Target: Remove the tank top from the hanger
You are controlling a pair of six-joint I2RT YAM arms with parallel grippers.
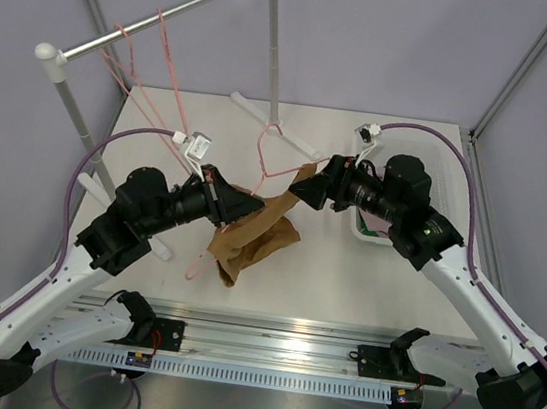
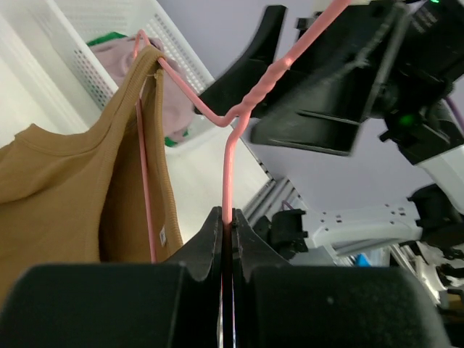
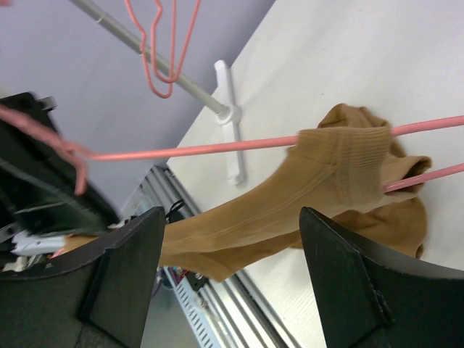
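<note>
The bar (image 1: 194,3) with other hangers on it is outward and above, so next my left gripper needs to lift the hanger up and outward onto that bar and let go.
A brown tank top (image 1: 254,234) hangs on a pink hanger (image 1: 278,155) held above the table between my two arms. My left gripper (image 1: 222,198) is shut on the hanger's wire, which in the left wrist view (image 2: 228,174) runs straight into the closed jaws (image 2: 228,223). The top (image 2: 65,188) hangs to the left there. My right gripper (image 1: 308,185) is open at the top's upper right strap. In the right wrist view the strap (image 3: 304,188) stretches across between the wide-open fingers (image 3: 127,275), wrapped over the pink wire (image 3: 196,151). I cannot tell if the fingers touch it.
A clothes rail (image 1: 157,13) at the back left carries more pink hangers (image 1: 135,65); its white foot (image 3: 230,123) lies on the table. A white basket (image 1: 363,228) with clothes sits under my right arm. It also shows in the left wrist view (image 2: 80,36).
</note>
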